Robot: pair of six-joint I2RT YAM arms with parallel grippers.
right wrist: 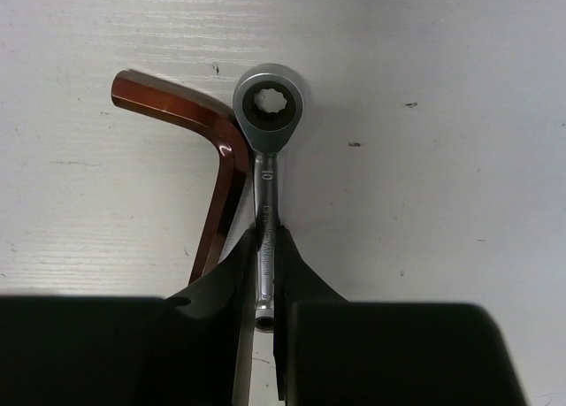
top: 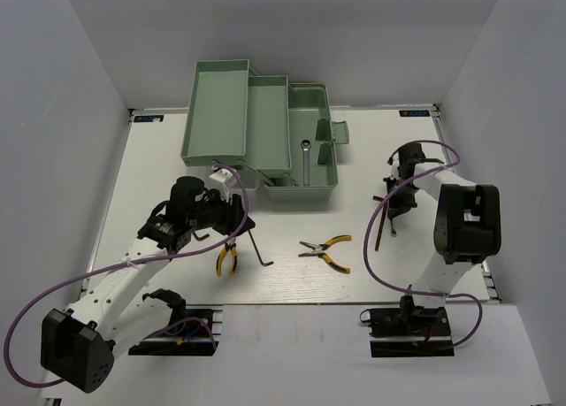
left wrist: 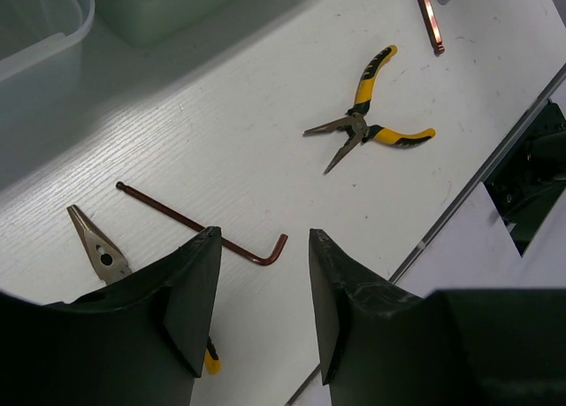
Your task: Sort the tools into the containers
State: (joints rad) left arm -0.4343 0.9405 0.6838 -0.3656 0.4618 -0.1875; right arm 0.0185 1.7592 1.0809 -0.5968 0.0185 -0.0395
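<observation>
The longer wrench's compartment (top: 306,162) lies outward of my right gripper, to its left in the top view, so I will next lift, cross over and release the small wrench's handle from above.
My right gripper (right wrist: 265,240) is shut on the shaft of a small silver wrench (right wrist: 266,114) that lies on the white table, its ring end pointing away. A thick brown hex key (right wrist: 221,172) lies right beside it on the left. In the top view this gripper (top: 393,210) is right of the pale green toolbox (top: 221,114). My left gripper (left wrist: 263,238) is open and empty, hovering over a thin brown hex key (left wrist: 199,222). One pair of yellow-and-black pliers (left wrist: 364,123) lies ahead of it, the other (left wrist: 97,247) partly hidden under its left finger.
A longer silver wrench (top: 305,163) lies in the toolbox's base compartment. The fold-out tiers (top: 265,123) stand open to the left. The table's front edge (left wrist: 460,203) and the arm mounts (top: 411,322) are close in front of the pliers.
</observation>
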